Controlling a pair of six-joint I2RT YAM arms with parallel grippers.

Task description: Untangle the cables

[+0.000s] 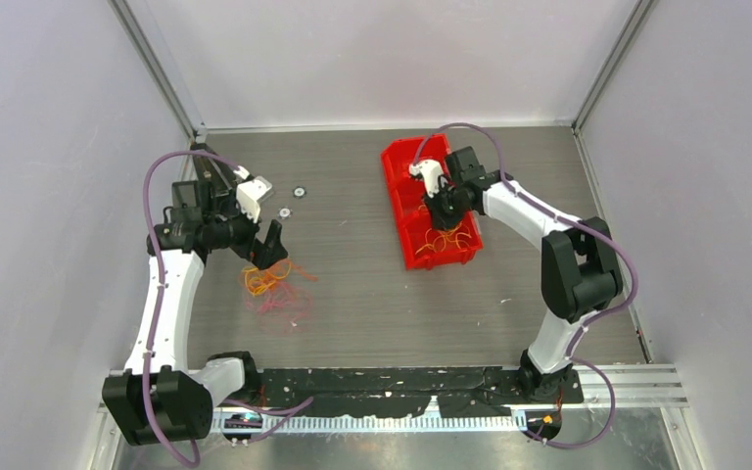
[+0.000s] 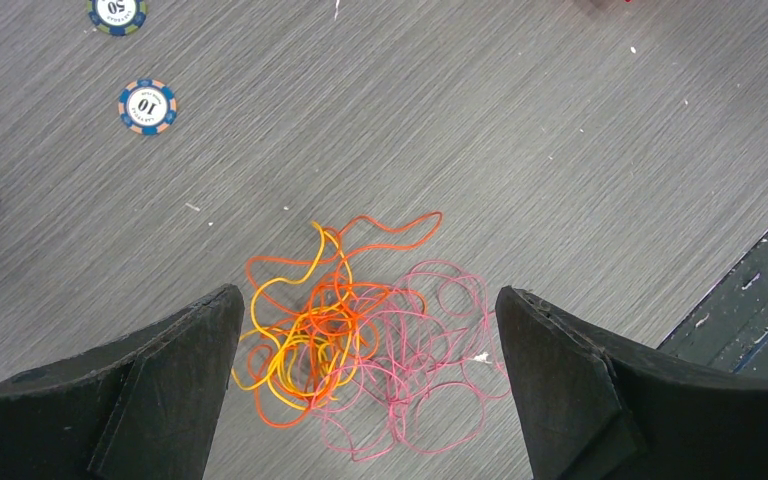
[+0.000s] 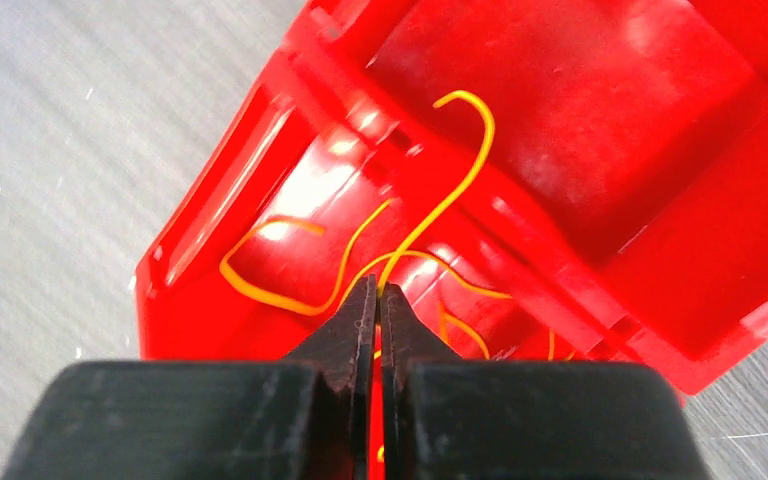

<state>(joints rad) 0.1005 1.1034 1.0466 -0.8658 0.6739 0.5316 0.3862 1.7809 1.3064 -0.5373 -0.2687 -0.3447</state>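
I need to move my left gripper down and a little back to the orange and yellow heap of cables below it, and close it where the cables cross thickest.
A tangle of thin orange, yellow and pink cables (image 2: 360, 345) lies on the grey table, left of centre in the top view (image 1: 272, 281). My left gripper (image 2: 368, 375) is open just above it, one black finger on each side of the tangle, touching nothing. My right gripper (image 3: 377, 290) is shut on a yellow cable (image 3: 450, 190) and holds it over the red bin (image 3: 660, 130). Other yellow strands (image 3: 260, 290) hang or lie inside the bin. In the top view the right gripper (image 1: 443, 208) is over the bin's middle.
The red two-compartment bin (image 1: 397, 166) stands at centre right with yellow and orange strands in its near compartment. Two poker chips (image 2: 147, 106) (image 2: 117, 12) lie on the table beyond the tangle. A black strip (image 1: 401, 380) runs along the near edge.
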